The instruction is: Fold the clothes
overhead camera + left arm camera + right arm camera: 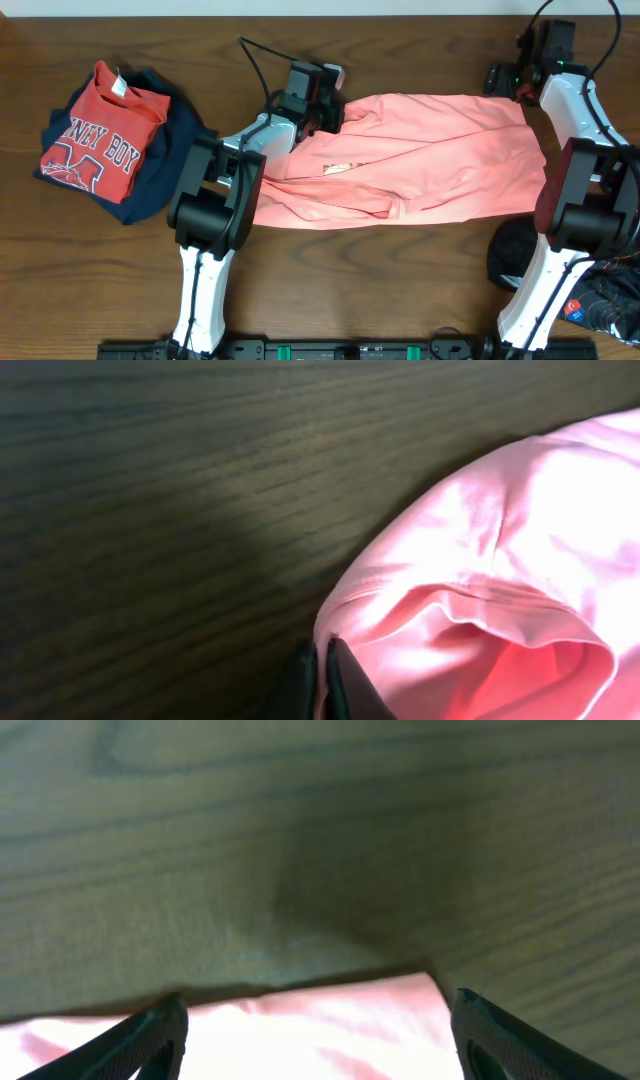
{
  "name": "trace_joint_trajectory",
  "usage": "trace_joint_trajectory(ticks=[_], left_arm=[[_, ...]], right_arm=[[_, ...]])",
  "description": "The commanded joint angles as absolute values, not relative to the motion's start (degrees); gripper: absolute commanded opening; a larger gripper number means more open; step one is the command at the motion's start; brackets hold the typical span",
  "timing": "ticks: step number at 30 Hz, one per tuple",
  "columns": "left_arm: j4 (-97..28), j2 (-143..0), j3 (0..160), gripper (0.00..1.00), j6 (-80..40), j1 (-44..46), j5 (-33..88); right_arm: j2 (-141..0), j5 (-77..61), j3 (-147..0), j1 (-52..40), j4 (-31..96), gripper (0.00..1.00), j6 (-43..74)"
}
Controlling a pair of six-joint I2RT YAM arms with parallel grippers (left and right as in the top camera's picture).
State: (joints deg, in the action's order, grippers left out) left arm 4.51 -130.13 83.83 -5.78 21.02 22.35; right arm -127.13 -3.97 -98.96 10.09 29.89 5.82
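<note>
My left gripper has the pink shirt's far edge pinched. Next it will lift that edge, carry it back over the near part of the shirt and let go.
The salmon-pink T-shirt (420, 160) lies spread and rumpled across the middle of the table, with a pale printed line (338, 166) near its left part. My left gripper (325, 100) is at the shirt's top-left edge and is shut on a fold of the pink fabric (470, 610); its dark fingers (322, 680) pinch the hem. My right gripper (520, 85) is at the shirt's top-right corner. Its fingers (315, 1020) are open wide over the pink edge (320, 1025), which lies between them.
A red shirt with white "BOY" lettering (100, 135) lies on a dark navy garment (165, 150) at the left. A black garment (515, 255) and printed cloth (610, 300) lie at the bottom right. Bare wooden table (400, 290) surrounds the shirt.
</note>
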Motion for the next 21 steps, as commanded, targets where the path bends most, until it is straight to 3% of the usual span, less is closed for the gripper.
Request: trace_joint_trajectory(ticks=[1, 12, 15, 18, 21], left_arm=[[3.7, -129.2, 84.5, 0.06, -6.1, 21.0, 24.3], [-1.4, -124.1, 84.5, 0.06, -6.9, 21.0, 26.8], [-4.2, -123.6, 84.5, 0.06, -8.3, 21.1, 26.8], [-7.3, -123.6, 84.5, 0.06, -8.2, 21.1, 27.1], [-9.8, -123.6, 84.5, 0.06, -8.2, 21.1, 28.1]], right_arm=[[-129.6, -3.2, -99.9, 9.6, 29.2, 0.84, 5.5], [-133.6, -3.2, -99.9, 9.6, 28.1, 0.84, 5.5], [-134.3, -3.3, -99.9, 9.6, 27.1, 0.8, 5.8], [-134.5, -3.3, -99.9, 9.3, 26.8, 0.56, 5.7], [-134.5, -3.2, -99.9, 9.1, 27.8, 0.16, 5.7]])
